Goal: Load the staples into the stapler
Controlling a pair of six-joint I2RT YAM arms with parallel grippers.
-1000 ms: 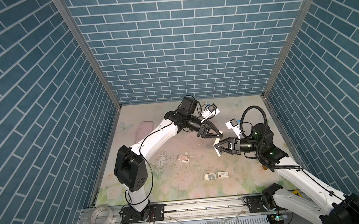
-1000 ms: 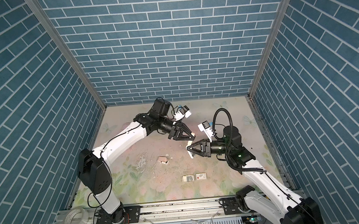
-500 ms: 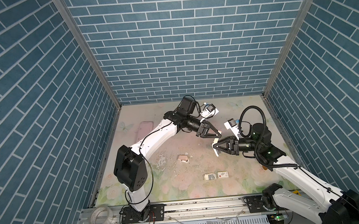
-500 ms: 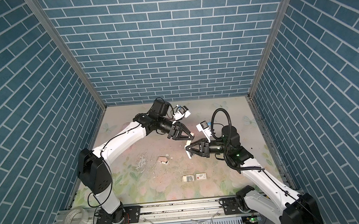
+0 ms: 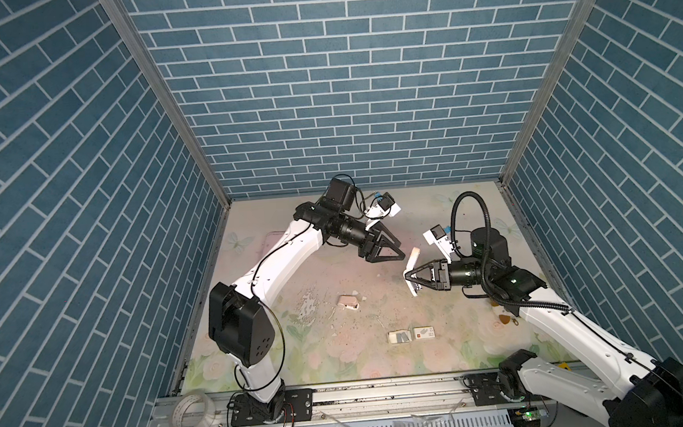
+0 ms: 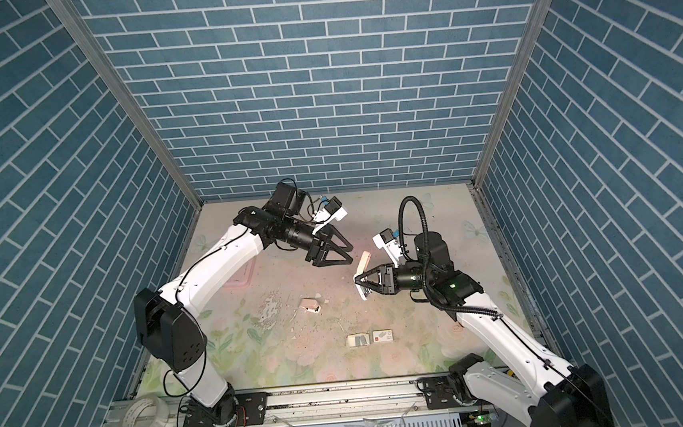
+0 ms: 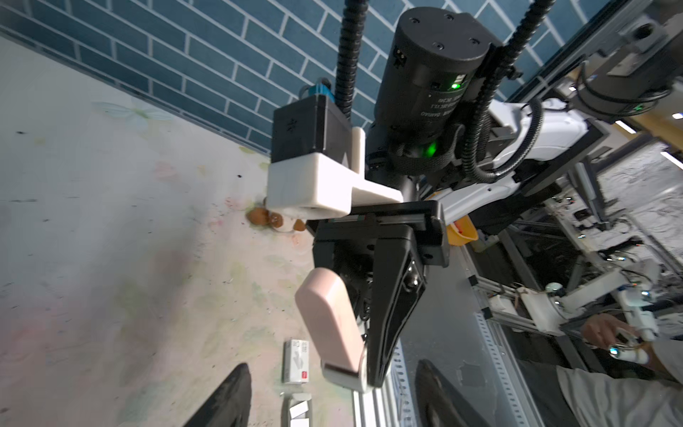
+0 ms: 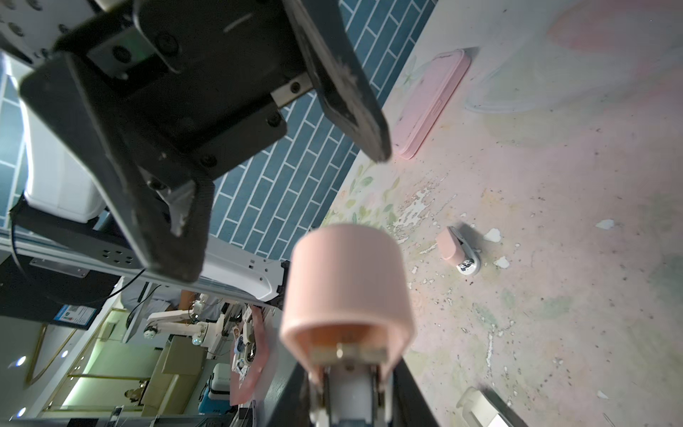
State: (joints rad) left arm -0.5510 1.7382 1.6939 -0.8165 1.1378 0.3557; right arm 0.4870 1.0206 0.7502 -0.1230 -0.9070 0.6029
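My right gripper will next tilt downward, lower the white base and release it on the bare spot on the tabletop beyond the sleeve (image 5: 412,303), because that spot is below my right gripper.
My right gripper (image 5: 408,278) (image 6: 357,282) (image 8: 347,399) is shut on the white base of a mini stapler (image 5: 412,259) (image 6: 363,262) (image 7: 329,318) (image 8: 347,281) and holds it above the table. The stapler's pink lid is swung up, away from the base. My left gripper (image 5: 401,251) (image 6: 351,255) (image 7: 331,366) (image 8: 281,203) stands open just left of that lid, with nothing between its fingers. The staples (image 5: 401,336) (image 6: 358,340) lie as grey strips in a white card tray (image 5: 392,337) near the front of the table.
A second mini stapler (image 5: 347,302) (image 6: 310,305) (image 8: 458,251) lies mid-table. A white sleeve with a red square (image 5: 424,332) (image 6: 383,336) (image 7: 295,360) sits beside the tray. A pink flat case (image 5: 275,244) (image 8: 428,103) lies at the left wall. A tape roll (image 5: 193,412) rests on the front rail.
My left gripper was shut at the stapler's lid and has opened. The right gripper has carried the stapler slightly left and kept its grip.
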